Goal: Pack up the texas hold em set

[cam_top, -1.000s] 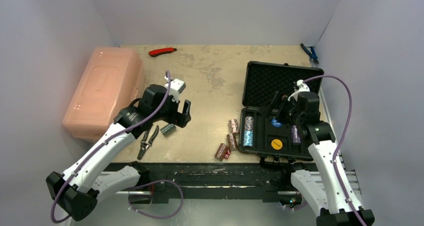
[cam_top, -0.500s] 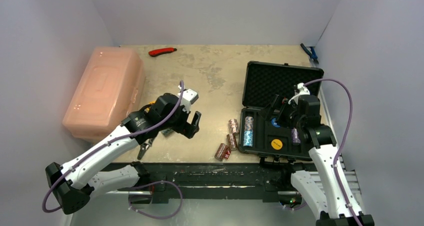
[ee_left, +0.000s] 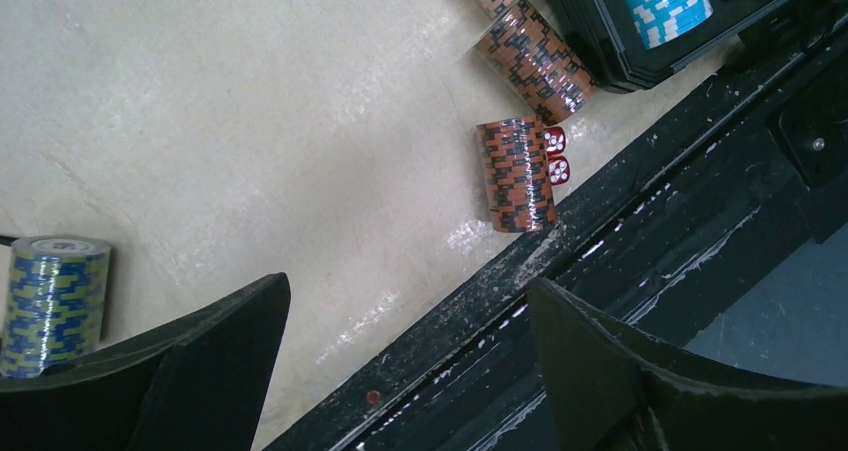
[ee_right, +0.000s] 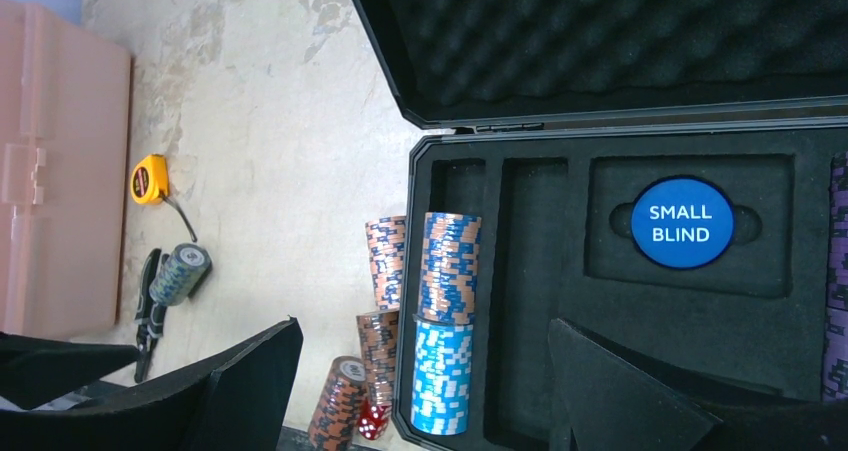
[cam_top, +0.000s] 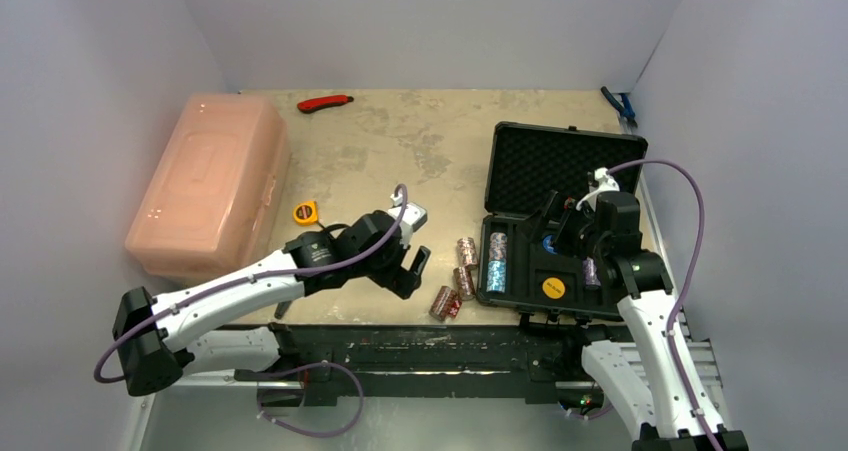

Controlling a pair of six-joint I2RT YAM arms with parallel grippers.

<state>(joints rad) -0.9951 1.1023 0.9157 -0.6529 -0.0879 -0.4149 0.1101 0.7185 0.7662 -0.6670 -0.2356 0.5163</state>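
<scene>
My left gripper descends to its right in the top view next and closes around the stack by the dice point(cam_top: 443, 303) point(ee_left: 517, 175), since it lies loose below, on that side.
The black case point(cam_top: 563, 161) lies open at the right, its foam tray point(ee_right: 540, 301) holding an orange-and-blue chip stack point(ee_right: 448, 264), a light blue stack point(ee_right: 440, 376), a purple stack point(ee_right: 836, 281), a blue "SMALL BLIND" disc point(ee_right: 682, 223) and a yellow disc point(cam_top: 553, 288). Three orange-speckled stacks point(cam_top: 466, 251) point(cam_top: 463, 282) point(cam_top: 445, 303) lie on the table left of the case, with two red dice point(ee_left: 555, 157) beside the nearest stack point(ee_left: 515, 174). A blue-green stack point(ee_left: 50, 306) lies apart, further left. My left gripper point(cam_top: 415, 266) hangs open and empty over the front edge, left of the loose stacks. My right gripper point(ee_right: 422, 323) hovers open and empty above the tray.
A translucent pink box point(cam_top: 205, 186) fills the left side. A yellow tape measure point(cam_top: 304, 212) and black pliers point(ee_right: 150, 311) lie near it. A red utility knife point(cam_top: 325, 102) sits at the back, a blue tool point(cam_top: 620, 106) at the back right. The black front rail point(ee_left: 600, 271) borders the table.
My left arm has swung right and forward from beside the pink box to the front edge near the loose orange stacks, uncovering the tape measure. The right arm has barely moved.
</scene>
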